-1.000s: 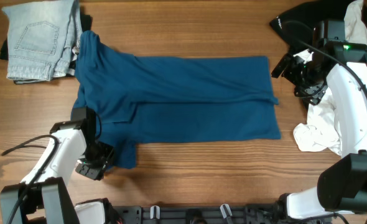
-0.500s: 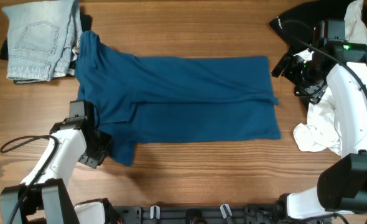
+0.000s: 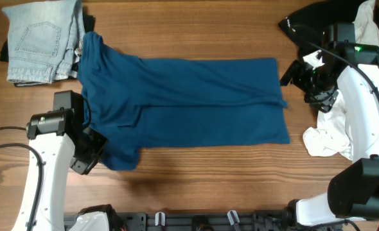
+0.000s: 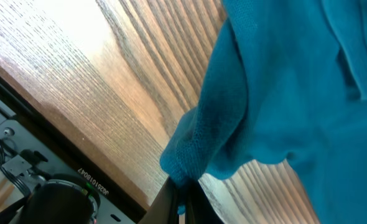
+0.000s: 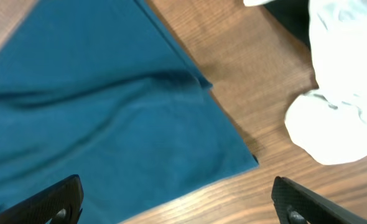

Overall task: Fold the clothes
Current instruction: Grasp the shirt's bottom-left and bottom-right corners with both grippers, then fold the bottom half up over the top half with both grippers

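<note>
My left gripper carries the jutting corner of the shirt up and outward over the shirt's far end by the jeans next and releases, since that end lies outward of the gripper.
A blue shirt (image 3: 189, 102) lies spread across the middle of the wooden table, folded lengthwise. My left gripper (image 3: 94, 146) is shut on the shirt's lower left corner and holds it lifted off the table; in the left wrist view the pinched blue cloth (image 4: 196, 149) bunches just above the closed fingers (image 4: 166, 202). My right gripper (image 3: 291, 72) is open and empty, above the shirt's right edge. In the right wrist view the blue shirt (image 5: 109, 106) fills the left, and both fingertips (image 5: 59, 199) stand wide apart.
Folded light jeans (image 3: 38, 42) lie at the back left. A black garment (image 3: 311, 22) and white cloths (image 3: 327, 135) are piled at the right; the white cloth (image 5: 339, 106) also shows in the right wrist view. The table's front edge (image 4: 59, 124) is near the left gripper.
My left arm has risen and moved up-left with the shirt's lower left corner, pulling the cloth off the table. The right gripper has barely moved.
</note>
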